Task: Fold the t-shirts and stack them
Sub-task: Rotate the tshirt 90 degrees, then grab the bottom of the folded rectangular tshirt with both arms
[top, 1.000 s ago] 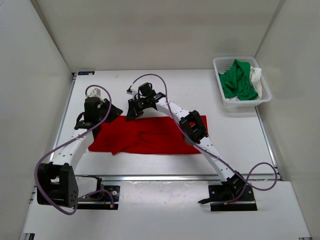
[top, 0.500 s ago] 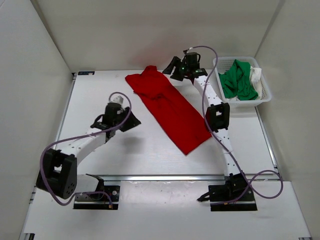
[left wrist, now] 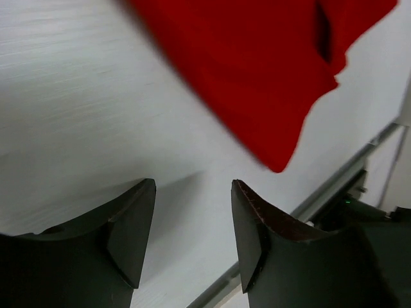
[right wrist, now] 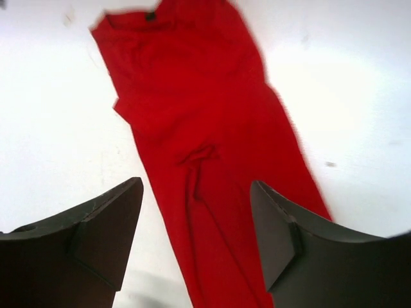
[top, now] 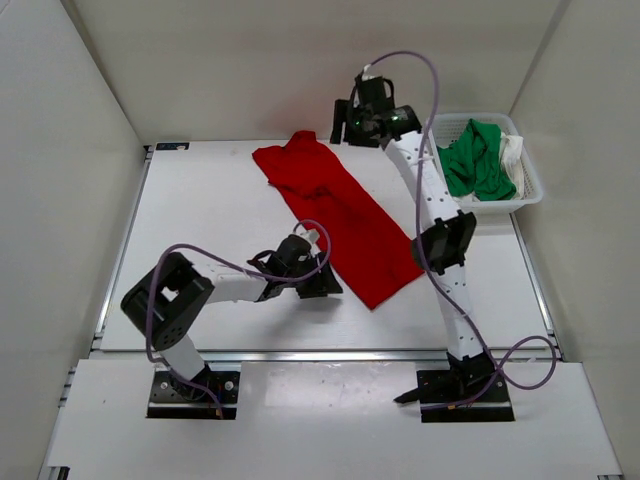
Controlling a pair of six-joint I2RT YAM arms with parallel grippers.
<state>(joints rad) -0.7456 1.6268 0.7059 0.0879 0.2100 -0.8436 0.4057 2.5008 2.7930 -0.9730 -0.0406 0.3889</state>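
Next I should move my right gripper back and down to the red t-shirt's near corner on the basket's side [top: 417, 273], since that corner lies below and back from it.
The red t-shirt [top: 335, 210] lies on the table as a long folded strip, slanting from the back centre to the front right. It also shows in the left wrist view [left wrist: 257, 77] and the right wrist view [right wrist: 212, 160]. My left gripper [top: 322, 285] is low beside the strip's near end, open, with only bare table between its fingers [left wrist: 192, 187]. High over the strip's far end, my right gripper [top: 342, 122] hangs open and holds nothing [right wrist: 196, 187]. The green t-shirt [top: 475, 160] and the white t-shirt [top: 512, 152] lie bunched in the basket.
The white mesh basket [top: 440, 128] stands at the back right corner. White walls close the table in at the left, back and right. A metal rail [top: 330, 352] runs along the table's near edge.
The red shirt went from lying crosswise near the front to a diagonal strip. The right gripper let go of it and rose. The left gripper opened and moved right to the near end.
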